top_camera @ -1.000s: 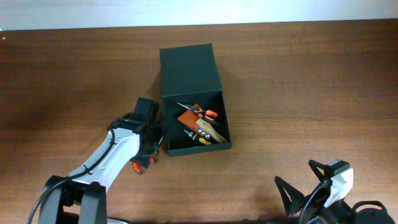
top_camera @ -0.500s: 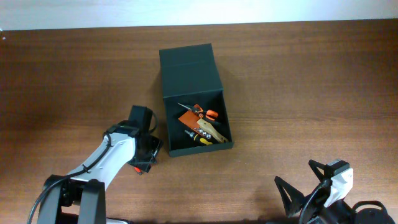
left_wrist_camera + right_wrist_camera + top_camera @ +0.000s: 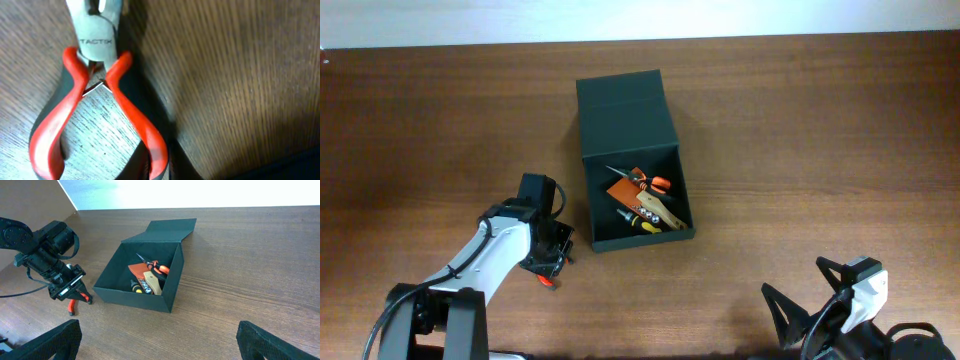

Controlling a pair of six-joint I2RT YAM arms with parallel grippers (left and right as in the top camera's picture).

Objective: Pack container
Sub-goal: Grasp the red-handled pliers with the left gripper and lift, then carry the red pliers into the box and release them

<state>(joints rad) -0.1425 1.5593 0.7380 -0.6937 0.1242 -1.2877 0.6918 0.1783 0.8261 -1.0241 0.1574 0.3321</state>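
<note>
To the right of my left gripper in the overhead view lies the box's empty side (image 3: 604,206), so I should lift the pliers (image 3: 546,278) over it, lower and release them.
The container (image 3: 620,112) is a dark green box, lid flap laid open toward the table's far side; it also shows in the right wrist view (image 3: 135,298). Several hand tools (image 3: 642,200) lie inside, orange, tan and yellow-black. Left of the box, red-handled pliers (image 3: 546,278) lie on the wood. My left gripper (image 3: 548,258) sits right over them. In the left wrist view the pliers (image 3: 75,80) fill the frame, and the left gripper (image 3: 160,172) is shut on the right handle at the bottom edge. My right gripper (image 3: 157,340) stands open, nothing in it, near the front edge.
The brown wooden table (image 3: 800,130) stretches to both sides of the box. A pale wall strip (image 3: 640,18) runs along the far edge. The left arm's white link (image 3: 485,255) reaches in from the front left corner.
The left gripper has drawn back toward the front left, away from the box's side, and its jaws have gone from wide to shut round the pliers. The right arm is still.
</note>
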